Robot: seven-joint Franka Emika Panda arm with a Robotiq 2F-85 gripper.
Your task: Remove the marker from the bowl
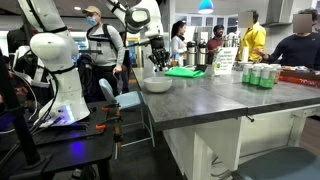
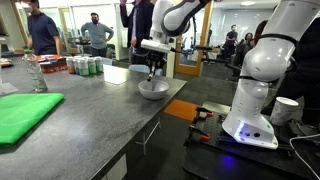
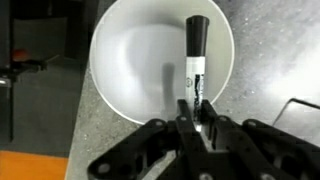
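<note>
I should next move my gripper past the bowl's rim toward the green cloth and down to bare counter, and let go of the marker there, because the marker is still over the bowl (image 3: 150,60).
The white bowl (image 3: 150,60) sits on the grey counter near its edge and shows in both exterior views (image 1: 157,86) (image 2: 153,90). A marker (image 3: 196,50) with a black cap and white body points out from my jaws over the bowl's right half. My gripper (image 3: 197,108) is shut on the marker's near end. In both exterior views the gripper (image 1: 157,63) (image 2: 152,68) hangs straight above the bowl, with a small gap to the rim.
A folded green cloth (image 1: 184,72) (image 2: 20,115) lies on the counter beyond the bowl. Several cans (image 1: 262,76) (image 2: 85,66) and a white sign (image 2: 115,73) stand further along. My white base (image 2: 255,80) stands off the counter. People stand behind.
</note>
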